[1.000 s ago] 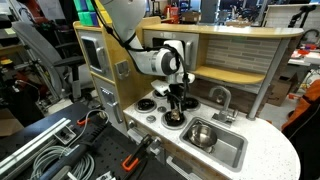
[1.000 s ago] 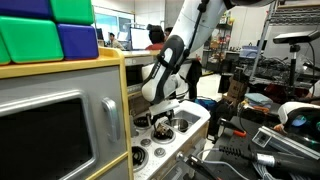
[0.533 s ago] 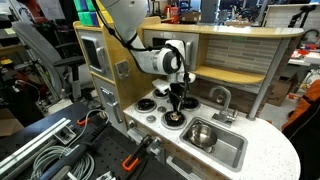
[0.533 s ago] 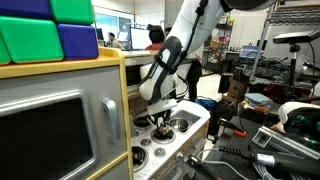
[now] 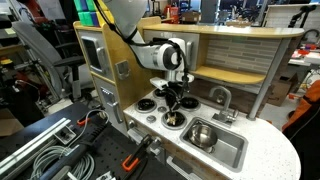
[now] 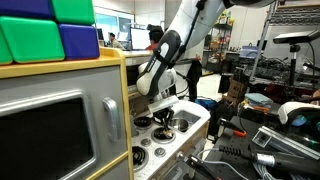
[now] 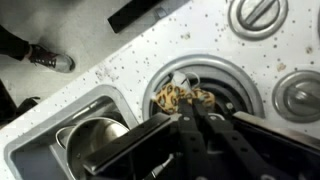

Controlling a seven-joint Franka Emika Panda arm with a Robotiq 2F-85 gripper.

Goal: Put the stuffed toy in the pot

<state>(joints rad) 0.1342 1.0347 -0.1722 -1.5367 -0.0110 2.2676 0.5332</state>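
The pot is empty, so the robot's gripper next needs to carry the stuffed toy it holds away from the burner, move toward the sink and let go of it over the silver pot's opening.
The stuffed toy is a small leopard-spotted brown-and-yellow lump lying in the black round burner of a toy kitchen. My gripper is shut, its two black fingers pressed together on the toy's near edge. In both exterior views the gripper points straight down over that burner, with a yellowish bit of the toy under its tips. The shiny silver pot stands empty in the grey sink basin, right beside the burner.
A curved faucet rises behind the sink. Round silver knobs sit near the burner on the speckled white counter. A wooden back wall and shelf stand behind the stove, an oven door to one side.
The jaws have gone from wide open around the toy to shut on it. The wrist has risen slightly above the burner.
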